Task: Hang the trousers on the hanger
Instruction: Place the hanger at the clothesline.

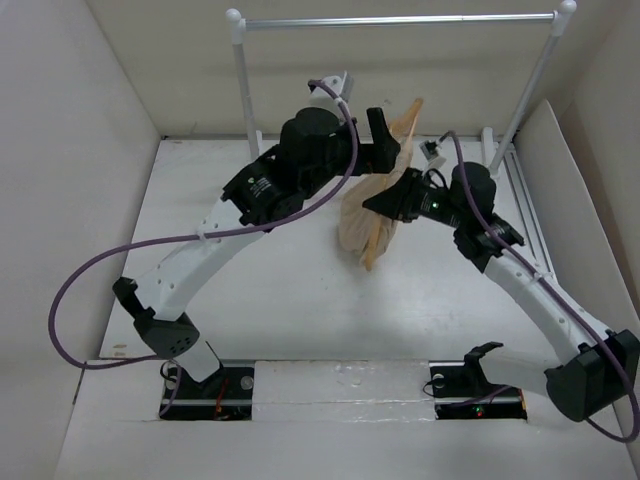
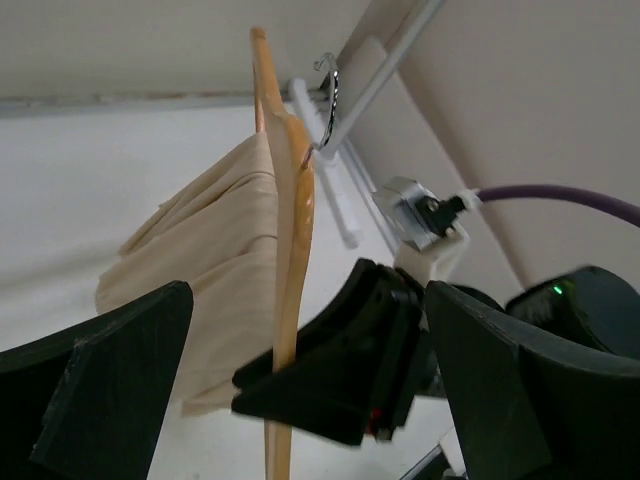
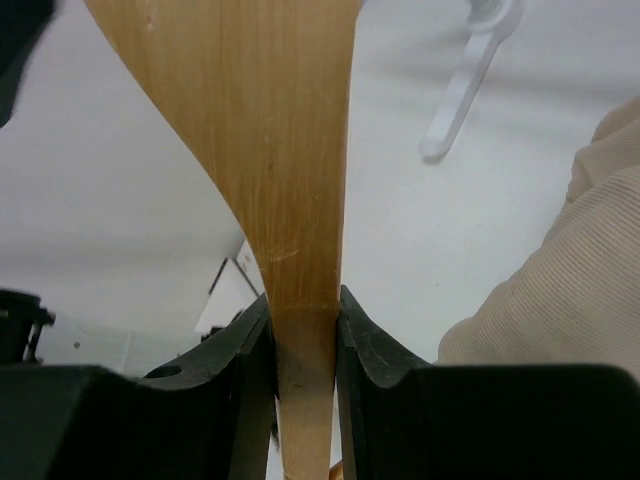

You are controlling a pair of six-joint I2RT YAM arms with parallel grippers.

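Observation:
The hanger (image 1: 392,185) already carries the trousers, so the right gripper needs to lift it outward and toward the right in the top view, onto the silver bar (image 1: 538,18), and let go.
The wooden hanger (image 1: 392,185) is held tilted above the table's far middle. My right gripper (image 1: 380,203) is shut on its lower arm; the right wrist view shows both fingers (image 3: 235,385) pressed against the wood (image 3: 300,200). The beige trousers (image 1: 358,225) hang bunched from the hanger, on its left side in the left wrist view (image 2: 215,265) and at the right edge of the right wrist view (image 3: 575,290). My left gripper (image 1: 385,135) is open and empty just beside the hanger's upper part (image 2: 290,220). The hanger's metal hook (image 2: 328,88) is near a white post.
A white-posted rack with a silver rail (image 1: 400,20) stands at the back, and its base rails (image 1: 525,205) run along the right wall. White walls enclose the table on the left, right and back. A purple cable (image 1: 90,270) loops off the left arm.

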